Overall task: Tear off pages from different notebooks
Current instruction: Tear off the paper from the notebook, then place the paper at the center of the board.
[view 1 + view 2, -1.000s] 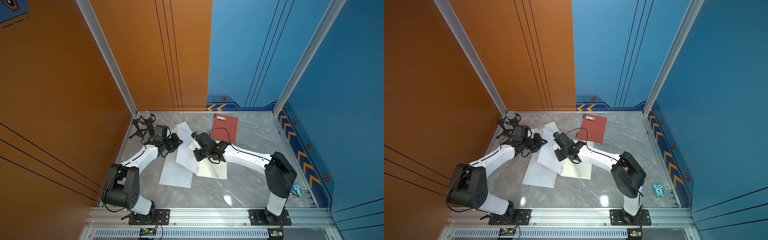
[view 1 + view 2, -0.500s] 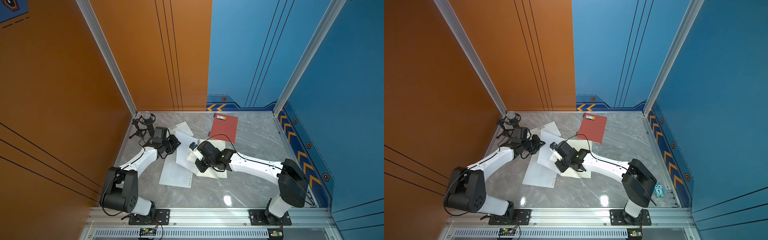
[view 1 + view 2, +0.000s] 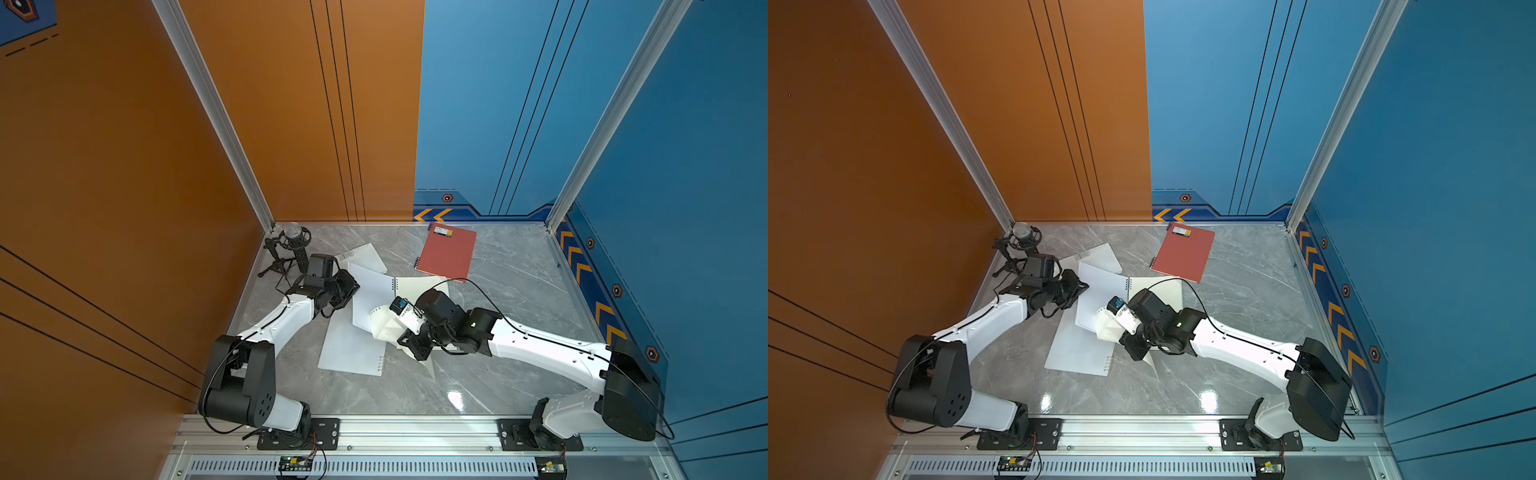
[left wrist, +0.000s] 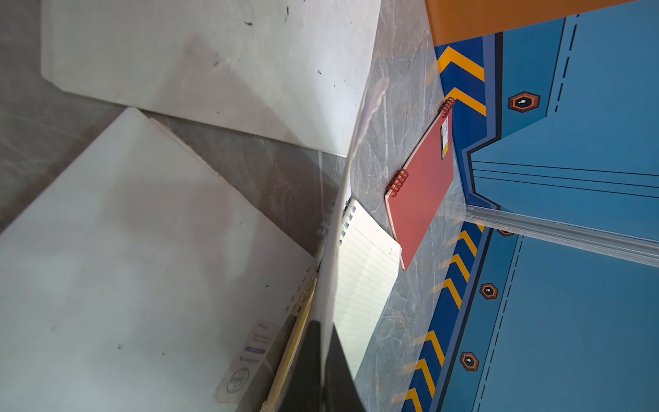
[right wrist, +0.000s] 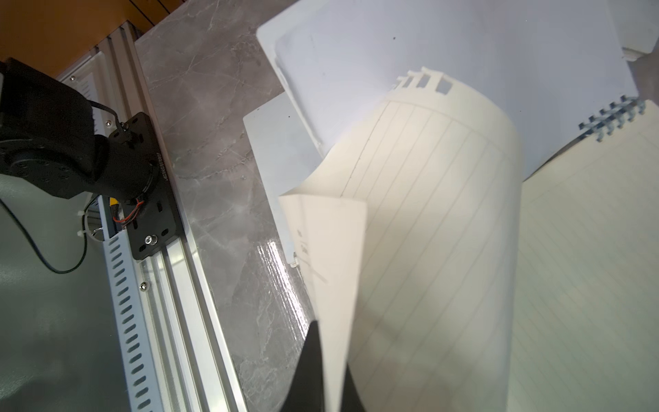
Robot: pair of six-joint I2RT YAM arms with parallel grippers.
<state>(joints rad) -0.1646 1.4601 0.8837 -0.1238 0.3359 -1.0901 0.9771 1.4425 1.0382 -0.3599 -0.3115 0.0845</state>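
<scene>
I need to swing the page (image 3: 383, 326) in my right gripper outward next, lower it and release it on the bare tabletop between the red notebook and the blue side.
My right gripper (image 5: 330, 342) is shut on a cream lined page (image 5: 428, 214) that curls up from it; the page's punched edge stands clear of the spiral (image 5: 613, 117). In both top views the page (image 3: 383, 326) (image 3: 1106, 325) hangs over the white notebooks. My left gripper (image 4: 324, 326) (image 3: 351, 289) is shut on the frosted cover (image 4: 330, 278) of the open notebook (image 3: 419, 284) and holds it raised. A large white notebook (image 3: 353, 349) lies in front, a smaller one (image 3: 363, 255) behind. The red notebook (image 3: 449, 251) lies closed at the back.
A microphone on a small tripod (image 3: 293, 245) stands in the back left corner, close behind my left wrist. Orange and blue walls close the table on three sides. An aluminium rail (image 3: 415, 428) with both arm bases runs along the front edge.
My right gripper has pulled the page toward the front, away from the spiral, and the page now curls free. The right arm has drawn back, its elbow swinging out to the right. The left gripper has kept its place.
</scene>
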